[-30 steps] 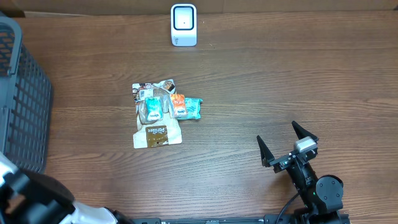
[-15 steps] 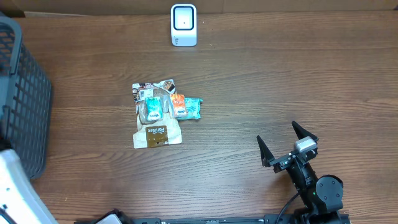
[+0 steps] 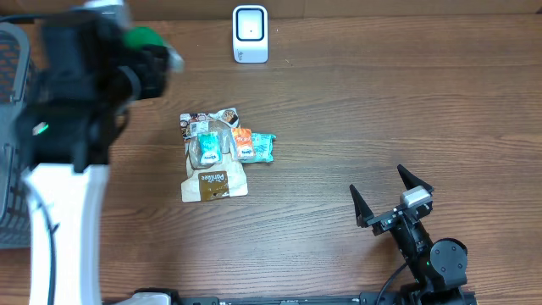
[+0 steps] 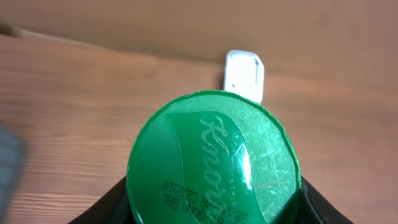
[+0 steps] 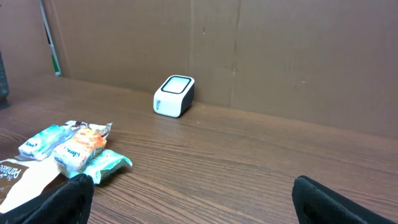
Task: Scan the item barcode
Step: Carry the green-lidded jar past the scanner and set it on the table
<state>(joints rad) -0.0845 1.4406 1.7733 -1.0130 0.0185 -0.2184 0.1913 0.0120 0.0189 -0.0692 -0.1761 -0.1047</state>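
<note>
My left gripper will go down past the packets and release the container, since bare tabletop beside them lies below it, to its right in the overhead view.
The item is a container with a round green "Knorr" lid (image 4: pixel 211 158), and my left gripper (image 4: pixel 214 211) is shut on it, black fingers (image 4: pixel 102 205) on either side. No barcode shows on it. From overhead the green lid (image 3: pixel 142 37) and left gripper (image 3: pixel 148 55) are blurred, high over the table's far left. The white scanner (image 3: pixel 250 34) stands at the back edge, right of the item, also showing as a scanner (image 4: pixel 244 74) just beyond the lid. My right gripper (image 3: pixel 378 182) rests open near the front right, nothing between its fingers (image 5: pixel 68 199).
A pile of snack packets (image 3: pixel 220 152) lies mid-table, left of the right gripper's packets (image 5: pixel 68 149) view. A dark mesh basket (image 3: pixel 8 59) stands at the left edge, partly behind the left arm. Cardboard wall (image 5: pixel 280 56) behind the scanner (image 5: pixel 174 95).
The left arm has swung up from the front left corner to the far left of the table, carrying the green-lidded item. The right arm has not moved.
</note>
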